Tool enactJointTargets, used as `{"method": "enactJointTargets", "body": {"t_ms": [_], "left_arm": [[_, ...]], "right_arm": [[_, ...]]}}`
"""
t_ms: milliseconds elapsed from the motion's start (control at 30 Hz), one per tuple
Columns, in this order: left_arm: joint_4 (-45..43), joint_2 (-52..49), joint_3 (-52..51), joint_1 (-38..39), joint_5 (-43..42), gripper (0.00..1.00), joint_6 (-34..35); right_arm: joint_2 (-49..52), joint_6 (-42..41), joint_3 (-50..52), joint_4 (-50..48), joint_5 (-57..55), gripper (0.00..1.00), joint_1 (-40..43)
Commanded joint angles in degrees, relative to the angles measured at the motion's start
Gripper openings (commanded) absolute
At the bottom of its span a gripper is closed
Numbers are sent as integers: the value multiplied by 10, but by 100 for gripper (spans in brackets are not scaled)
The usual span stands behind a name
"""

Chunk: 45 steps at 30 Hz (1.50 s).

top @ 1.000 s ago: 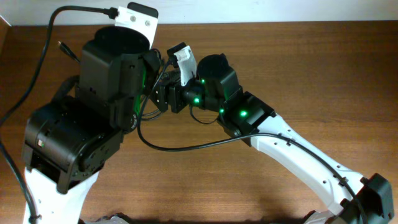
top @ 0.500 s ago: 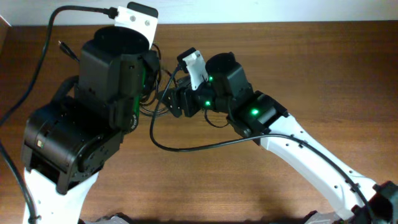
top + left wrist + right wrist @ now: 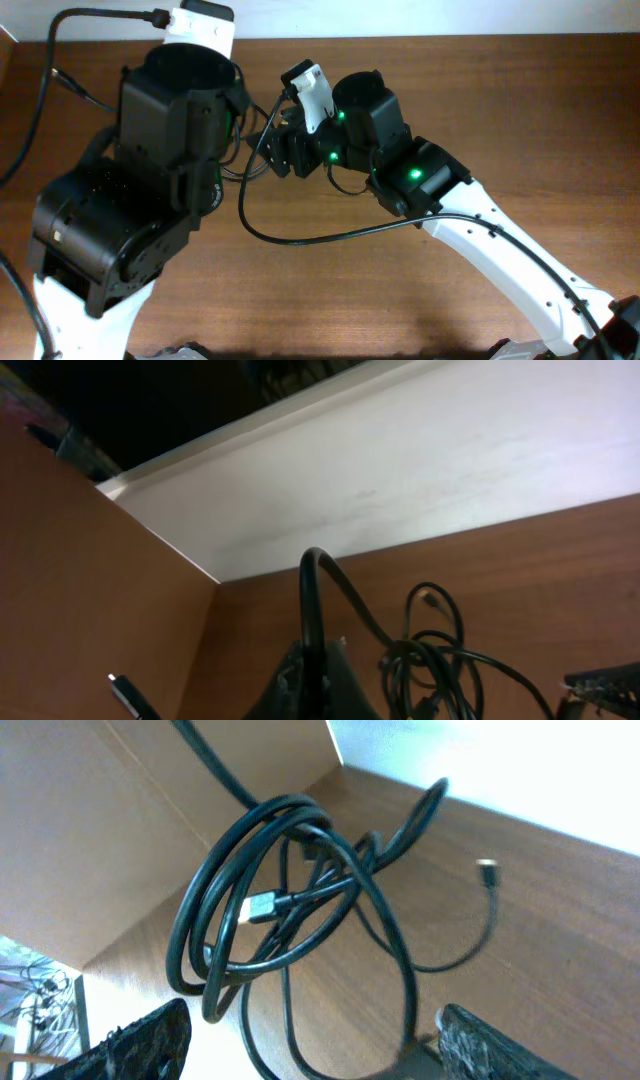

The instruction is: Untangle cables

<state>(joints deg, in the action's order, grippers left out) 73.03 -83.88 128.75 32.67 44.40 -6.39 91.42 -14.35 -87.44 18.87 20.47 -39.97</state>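
My right gripper eases in toward the coil next and closes on one strand of the black cable that still hangs ahead of my open fingers.
The cables (image 3: 262,150) are thin black cords tangled between my two grippers at the back of the table. In the right wrist view the tangle (image 3: 270,920) is a loose coil with a metallic plug (image 3: 262,907) in it, and another plug end (image 3: 487,867) lies apart. My right gripper (image 3: 310,1040) is open just short of the coil, and one loop hangs ahead of its fingers. It also shows in the overhead view (image 3: 278,160). My left gripper (image 3: 315,675) is shut on a black cord that arches up and runs down into the tangle (image 3: 430,660).
A white wall (image 3: 420,470) runs along the table's back edge and a brown panel (image 3: 90,590) stands at the left. A loose black plug (image 3: 125,692) lies near that panel. A long black cord loop (image 3: 300,238) hangs from my right arm.
The right arm has moved toward the back and slightly right. The left arm has shifted a little left. The cord loop on the right arm has shifted with them.
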Motion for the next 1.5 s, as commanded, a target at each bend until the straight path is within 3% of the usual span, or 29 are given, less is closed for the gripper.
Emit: {"method": "enactJointTargets", "body": {"t_ms": [0, 133, 400, 433, 500, 533, 900, 1000, 1200, 1267, 1467], "left_arm": [[-6, 18, 19, -10, 28, 0, -6], [-6, 18, 19, -11, 17, 0, -5], [-6, 18, 19, -10, 17, 0, -5], [-6, 18, 19, -10, 17, 0, -5], [-6, 18, 19, -10, 17, 0, -5], [-6, 18, 19, -10, 17, 0, -5], [13, 19, 19, -11, 16, 0, -5], [30, 22, 19, -25, 19, 0, 8], [35, 27, 19, -82, 2, 0, 24], [64, 40, 19, -157, -7, 0, 60], [52, 58, 18, -363, -172, 0, 49]], "right_arm": [[-17, 23, -47, 16, -8, 77, 14], [9, 37, -47, 96, -44, 76, 11], [64, 45, -47, 99, -61, 76, -52], [67, 45, -47, 99, -62, 73, -54], [73, 47, -47, 99, -62, 16, -54], [73, 47, -47, 99, -62, 4, -54], [72, 64, -47, 99, -103, 4, -42], [36, 64, -47, 121, -95, 4, 41], [-89, 64, -47, 195, -77, 4, 313], [-116, 64, -47, 212, -5, 4, 446], [-121, 60, -47, 252, 124, 4, 739]]}}
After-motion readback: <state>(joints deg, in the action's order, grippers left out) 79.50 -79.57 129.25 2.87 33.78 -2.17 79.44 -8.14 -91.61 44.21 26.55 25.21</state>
